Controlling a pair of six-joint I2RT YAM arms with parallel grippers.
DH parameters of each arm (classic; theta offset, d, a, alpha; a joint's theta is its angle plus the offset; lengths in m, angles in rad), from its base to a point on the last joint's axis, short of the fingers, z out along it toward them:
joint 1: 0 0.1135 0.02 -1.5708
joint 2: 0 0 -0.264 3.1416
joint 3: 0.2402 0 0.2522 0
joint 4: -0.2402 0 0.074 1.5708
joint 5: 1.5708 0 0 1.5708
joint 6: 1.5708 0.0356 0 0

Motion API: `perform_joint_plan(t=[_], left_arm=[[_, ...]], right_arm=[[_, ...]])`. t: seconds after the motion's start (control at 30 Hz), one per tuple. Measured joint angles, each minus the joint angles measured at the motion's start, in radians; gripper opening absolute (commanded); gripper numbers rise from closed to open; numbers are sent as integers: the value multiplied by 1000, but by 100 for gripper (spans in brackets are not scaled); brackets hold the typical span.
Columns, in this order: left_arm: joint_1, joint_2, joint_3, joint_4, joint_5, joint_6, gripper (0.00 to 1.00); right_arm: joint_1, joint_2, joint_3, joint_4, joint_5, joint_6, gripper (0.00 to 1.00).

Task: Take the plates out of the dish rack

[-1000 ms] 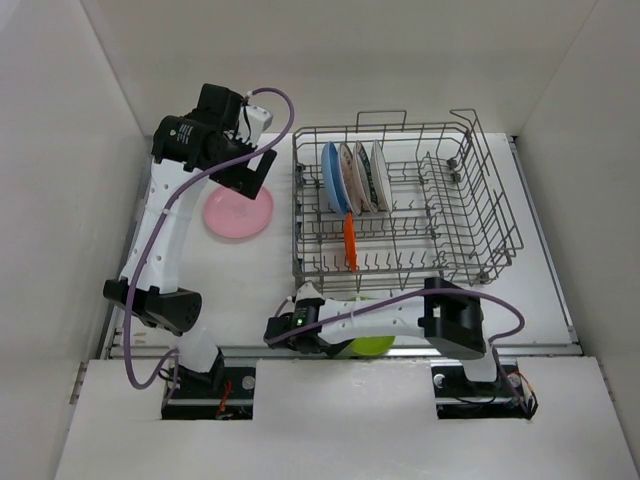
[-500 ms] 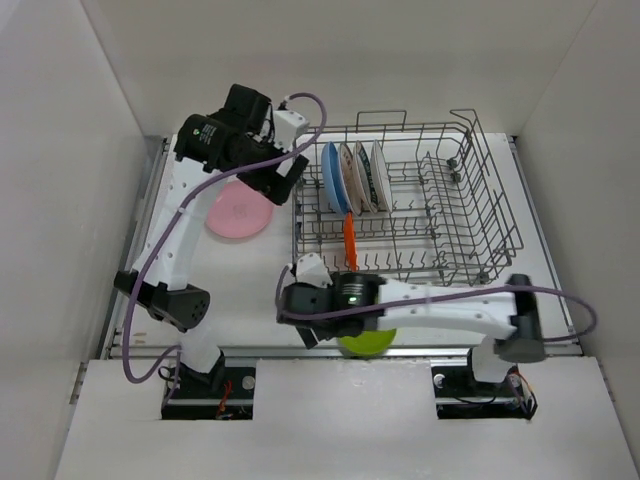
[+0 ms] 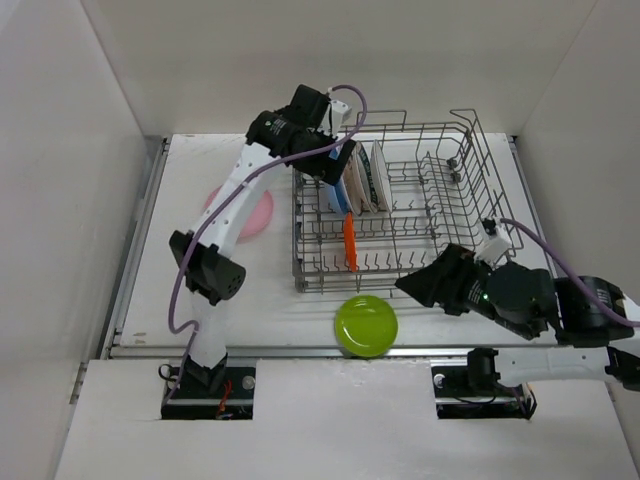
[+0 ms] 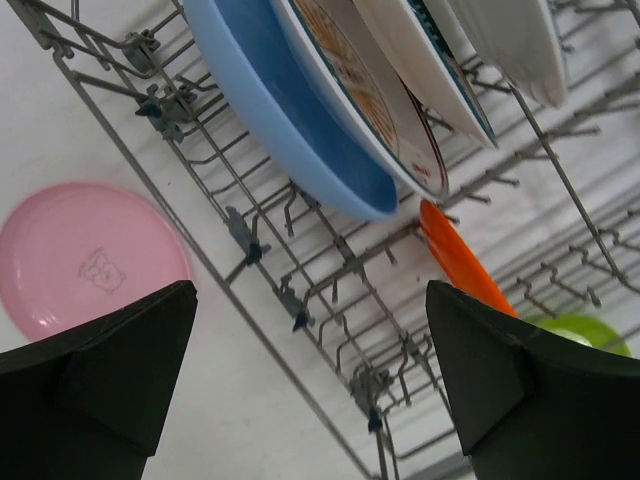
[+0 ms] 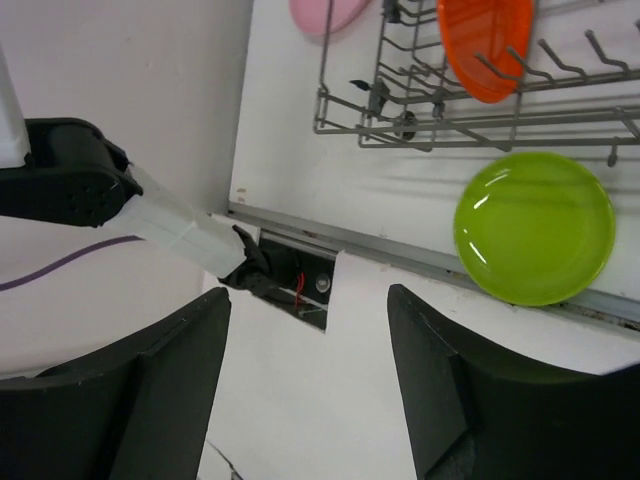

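Note:
The blue plate stands on edge, slanted to the left gripper's open fingers, so the left gripper should turn and go down astride the blue plate's upper rim (image 3: 339, 193) (image 4: 295, 145).
The grey wire dish rack (image 3: 497, 228) holds a blue plate (image 4: 290, 110), white plates with patterned rims (image 4: 385, 110) and a small orange plate (image 3: 349, 243), all on edge. My left gripper (image 3: 337, 170) hangs open above the rack's left rear, just by the blue plate (image 3: 343, 197), with nothing between its fingers (image 4: 120, 370). A pink plate (image 3: 251, 216) lies flat left of the rack. A yellow-green plate (image 3: 366, 325) lies flat in front of it. My right gripper (image 3: 408, 285) is open and empty, to the right of the yellow-green plate (image 5: 535, 228).
The rack's right half shows only bare tines (image 3: 455, 215). White walls close in the table on three sides. A metal rail (image 5: 400, 255) runs along the near table edge, with the left arm's base (image 5: 70, 185) below it.
My left arm has swung right from over the pink plate to the rack's left rear. My right gripper has opened, left the yellow-green plate on the table and drawn back to the right.

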Motion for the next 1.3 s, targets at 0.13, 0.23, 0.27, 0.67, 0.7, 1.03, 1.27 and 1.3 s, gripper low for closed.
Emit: perform_joint_plan(t=[0.13, 0.23, 0.27, 0.67, 0.7, 1.03, 1.27, 1.3], left_arm=[[3, 100, 16, 55, -35, -56, 93], [3, 137, 16, 84, -64, -77, 80], [3, 143, 16, 94, -76, -83, 77], [3, 154, -3, 167, -116, -104, 70], [3, 161, -3, 167, -119, -104, 69], [-3, 288, 3, 194, -164, -176, 19], [37, 284, 31, 215, -238, -212, 0], [35, 284, 31, 215, -232, -216, 0]], right_arm=[[0, -6, -46, -49, 28, 81, 70], [0, 69, -40, -87, 33, 111, 70], [0, 105, -31, -101, 33, 116, 70], [0, 258, 27, -180, 38, 143, 71], [0, 243, 27, -184, 42, 149, 71], [0, 126, 26, -197, 97, 182, 71], [0, 192, 26, -198, 99, 182, 71], [0, 202, 26, -198, 99, 182, 71]])
